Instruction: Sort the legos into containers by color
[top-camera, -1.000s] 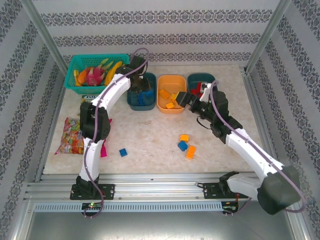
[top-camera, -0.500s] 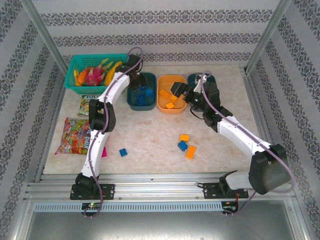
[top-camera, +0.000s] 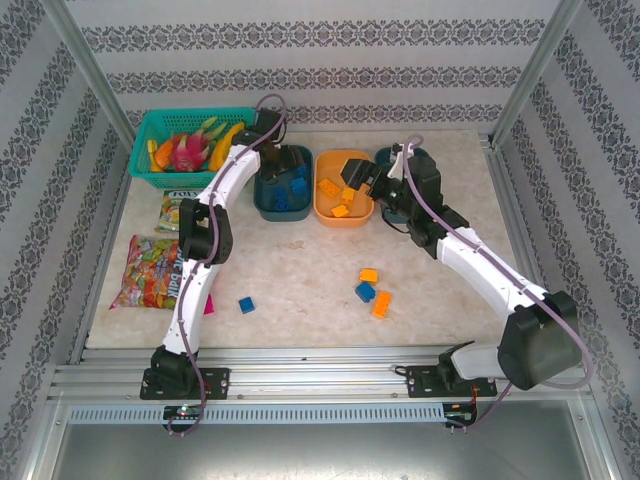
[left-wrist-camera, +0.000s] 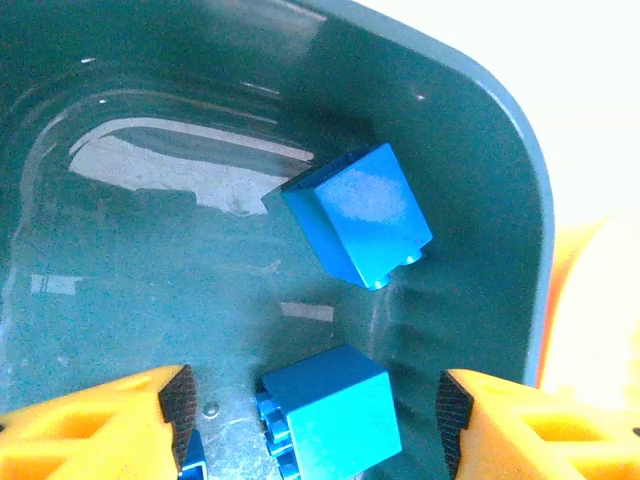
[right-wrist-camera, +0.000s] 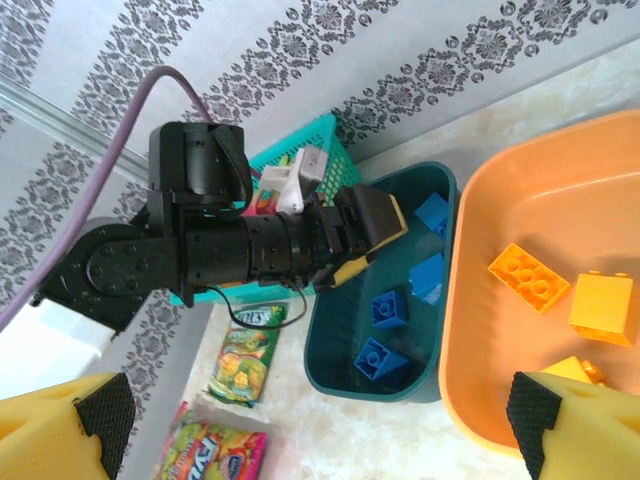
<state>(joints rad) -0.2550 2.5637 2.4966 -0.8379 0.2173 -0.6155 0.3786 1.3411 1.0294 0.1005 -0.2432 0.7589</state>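
My right gripper is going to move back and down next, over the orange lego nearest the containers, which is still loose on the tabletop, then close.
My left gripper (left-wrist-camera: 312, 410) hangs open inside the left teal container (left-wrist-camera: 480, 150). A blue lego (left-wrist-camera: 330, 415) lies loose between its fingers, and another (left-wrist-camera: 358, 215) leans on the wall. From above, the left gripper (top-camera: 290, 172) is over that container (top-camera: 262, 203). My right gripper (top-camera: 357, 178) is open and holds nothing over the orange container (top-camera: 340, 217), where orange legos (right-wrist-camera: 530, 275) lie. The right teal container (top-camera: 400, 155) is partly hidden by the right arm. Two orange legos (top-camera: 369, 275) (top-camera: 381, 304) and two blue ones (top-camera: 365, 291) (top-camera: 246, 304) sit on the table.
A turquoise basket (top-camera: 190, 113) of fruit stands at the back left. Snack packets (top-camera: 145, 270) (top-camera: 178, 210) lie along the left edge. The metal frame posts rise at the back corners.
The left gripper has opened over the left teal container and the blue lego now lies loose below it. The right gripper has shifted back and left over the orange container.
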